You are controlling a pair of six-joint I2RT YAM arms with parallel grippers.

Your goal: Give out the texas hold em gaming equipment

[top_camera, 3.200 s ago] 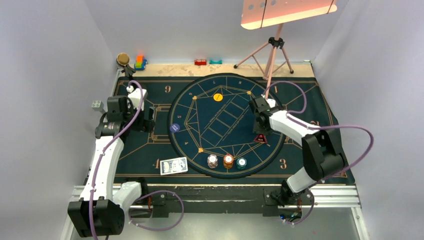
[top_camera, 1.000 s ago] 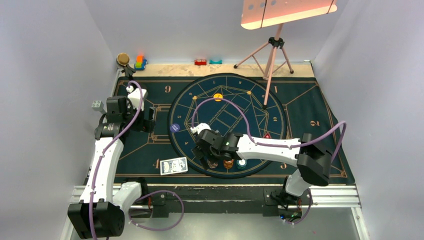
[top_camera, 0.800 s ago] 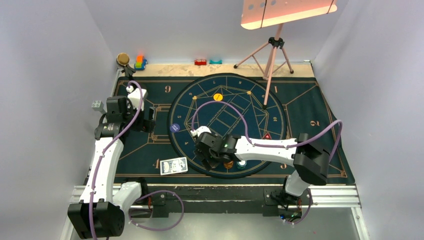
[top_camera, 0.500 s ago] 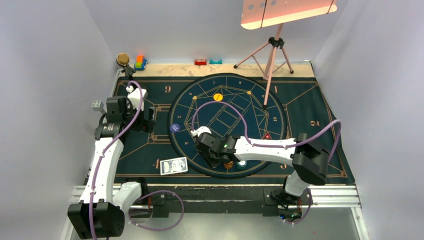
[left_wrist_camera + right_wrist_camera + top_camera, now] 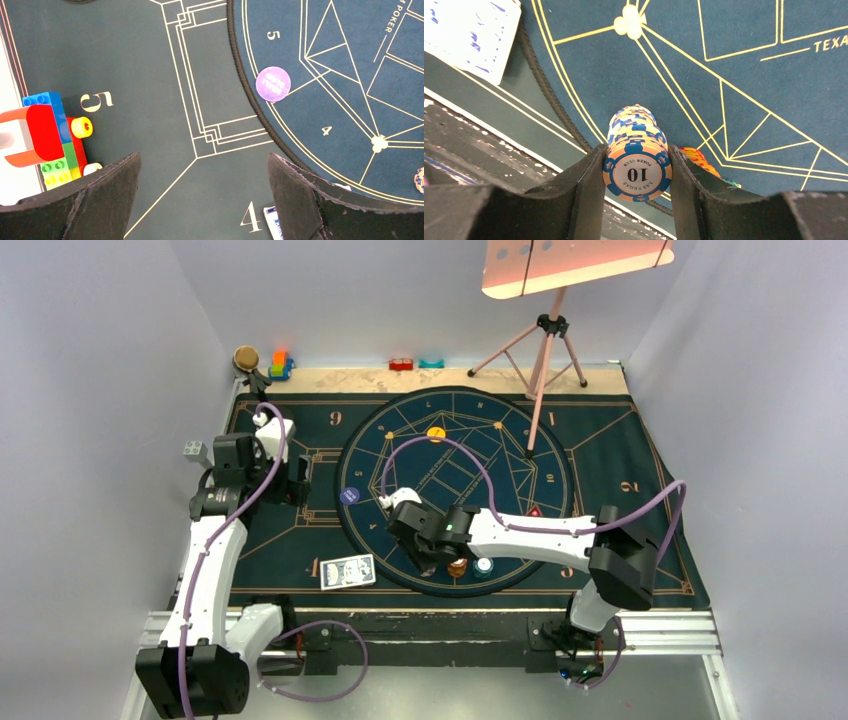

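Observation:
The mat beside the purple chip (image 5: pixel 363 511) is bare, so I will raise my right gripper, move outward and left in the top view, then lower and release.
In the right wrist view my right gripper (image 5: pixel 636 150) is shut on a stack of white-and-blue chips (image 5: pixel 638 165) marked 10, one finger pressed on each side. The stack stands at the round mat's near rim. Just right of it lie an orange chip stack (image 5: pixel 698 157) and a teal one (image 5: pixel 734 184). From above, the right gripper (image 5: pixel 428 560) hides the white stack, with the orange stack (image 5: pixel 457 566) and teal stack (image 5: pixel 484 565) beside it. The card deck (image 5: pixel 347 570) lies to the left. A red triangular token (image 5: pixel 536 511) sits at right. My left gripper (image 5: pixel 202 165) hangs open over bare mat.
A purple chip (image 5: pixel 273 84) rests on the round mat's left rim and an orange chip (image 5: pixel 436 434) on its far side. Toy blocks (image 5: pixel 50 135) stand left of the left gripper. A tripod (image 5: pixel 540 350) stands at the back right, small blocks (image 5: pixel 401 364) along the back edge.
My right gripper has settled over the white chip stack and its jaws have closed onto it. The left arm has not moved.

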